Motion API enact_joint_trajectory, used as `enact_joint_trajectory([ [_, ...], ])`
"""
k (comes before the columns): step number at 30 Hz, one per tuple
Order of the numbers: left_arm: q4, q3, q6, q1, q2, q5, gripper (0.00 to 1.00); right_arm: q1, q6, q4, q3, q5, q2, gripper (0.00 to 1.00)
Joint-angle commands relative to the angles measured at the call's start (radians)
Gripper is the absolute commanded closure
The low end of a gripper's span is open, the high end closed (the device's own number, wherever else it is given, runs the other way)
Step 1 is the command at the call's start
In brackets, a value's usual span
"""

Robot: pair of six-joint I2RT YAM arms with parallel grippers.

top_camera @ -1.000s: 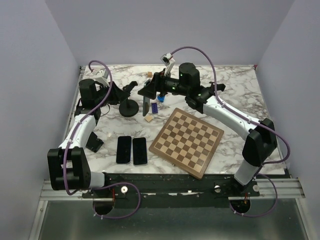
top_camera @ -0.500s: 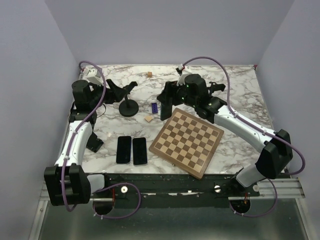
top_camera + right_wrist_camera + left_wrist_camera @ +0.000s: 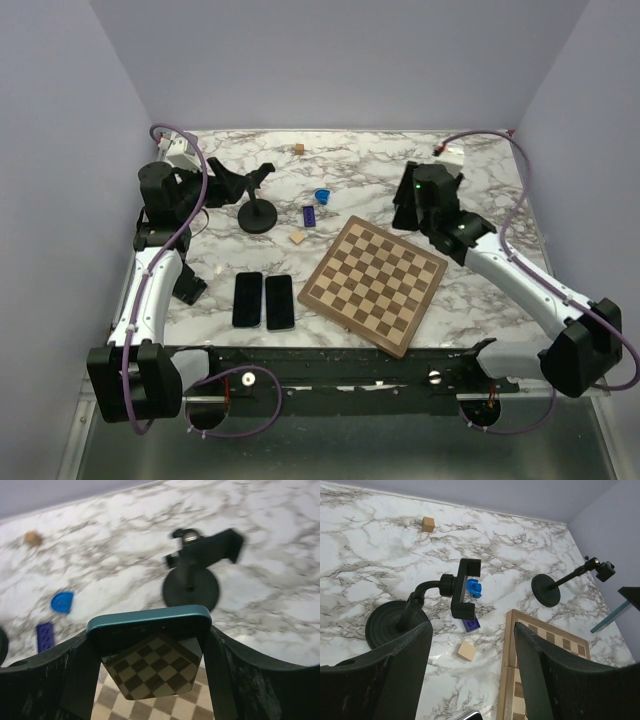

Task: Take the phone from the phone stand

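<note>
My right gripper lowers sideways and back next to release the phone, since bare marble beside the chessboard lies below, to its right in the top view.
The phone stand (image 3: 258, 212) is black, with a round base and an empty clamp (image 3: 465, 595). It stands at the back left of the marble table. My right gripper (image 3: 408, 208) is shut on the teal-edged phone (image 3: 150, 630), which it holds above the far corner of the chessboard. The phone's dark screen reflects the board. The phone's teal edge also shows at the right of the left wrist view (image 3: 612, 615). My left gripper (image 3: 232, 182) is open and empty, just left of the stand's clamp, with both dark fingers (image 3: 375, 680) apart.
A chessboard (image 3: 375, 283) lies centre right. Two dark phones (image 3: 263, 300) lie flat near the front left, with a small black piece (image 3: 188, 286) beside them. A second black stand (image 3: 190, 587) is under my right gripper. A blue cap (image 3: 321, 195), a purple brick (image 3: 310, 214) and wooden cubes (image 3: 297, 238) lie between.
My right gripper has carried the phone from beside the stand to the right, over the chessboard's far corner. My left arm has pulled back slightly and stays open.
</note>
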Motion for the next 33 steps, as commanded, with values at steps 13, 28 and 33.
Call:
enact_joint_trajectory([
  [13,0.024,-0.026,-0.046,0.028,-0.012,0.013,0.27,-0.742,0.468,-0.018,-0.302,-0.183,-0.085,0.99],
  [28,0.031,-0.029,-0.052,0.029,-0.003,0.017,0.28,-0.927,0.686,-0.024,-0.403,-0.270,0.030,0.78],
  [33,0.034,-0.034,-0.055,0.029,-0.003,0.017,0.28,-0.947,0.675,0.014,-0.437,-0.275,0.034,0.49],
])
